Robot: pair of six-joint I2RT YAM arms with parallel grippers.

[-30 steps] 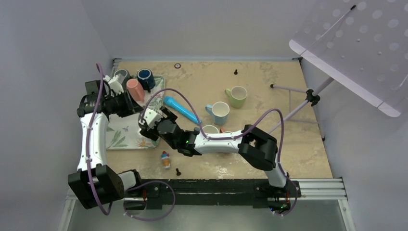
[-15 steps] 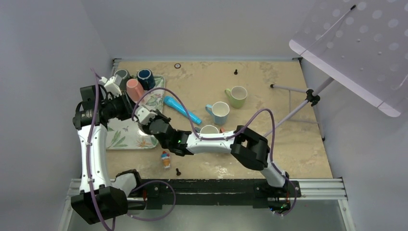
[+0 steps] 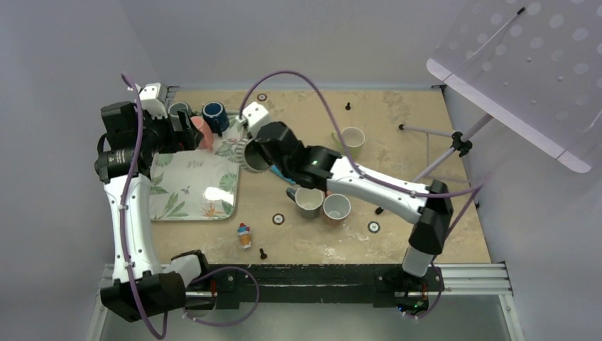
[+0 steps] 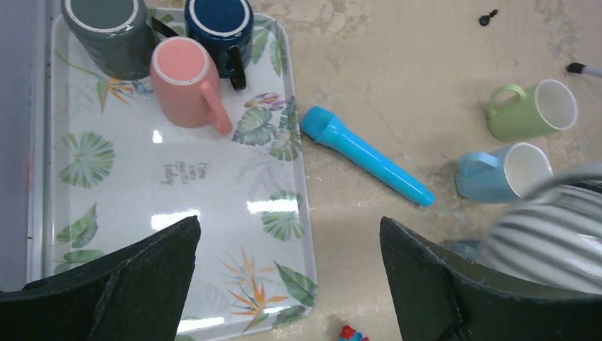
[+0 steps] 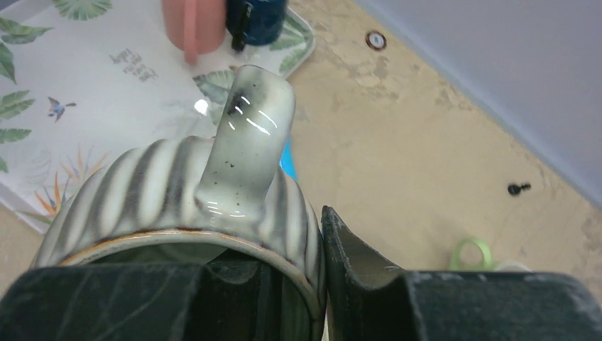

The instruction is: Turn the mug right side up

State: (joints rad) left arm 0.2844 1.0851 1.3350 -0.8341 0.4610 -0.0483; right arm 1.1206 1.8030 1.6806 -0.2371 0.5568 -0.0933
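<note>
I will next swing my right gripper down, to its right in the top view, to stand its slightly tilted striped mug upright beside the green mug below and release it.
The striped grey-and-white mug (image 5: 177,185) hangs in the air, slightly tilted, with its mouth up toward the wrist. My right gripper (image 5: 302,249) is shut on its rim, one finger inside and one outside. From above, the mug (image 3: 250,155) and right gripper (image 3: 266,158) are over the right edge of the leaf-print tray (image 3: 192,192). My left gripper (image 4: 289,234) stands wide open above the tray (image 4: 177,177), holding nothing; the striped mug (image 4: 546,227) shows at its right. In the top view the left gripper (image 3: 186,131) is over the tray's back.
A pink mug (image 4: 186,82), a dark blue mug (image 4: 219,28) and a grey mug (image 4: 106,32) stand mouth-down at the tray's back. A blue toy microphone (image 4: 365,155), a green mug (image 3: 349,142), three other mugs (image 3: 323,204) and a small figure (image 3: 244,235) are on the table. A music stand (image 3: 525,64) is at the right.
My right gripper shut on the striped mug's rim and carried it up and back from the tray's near right corner. My left gripper opened and drew back to the left.
</note>
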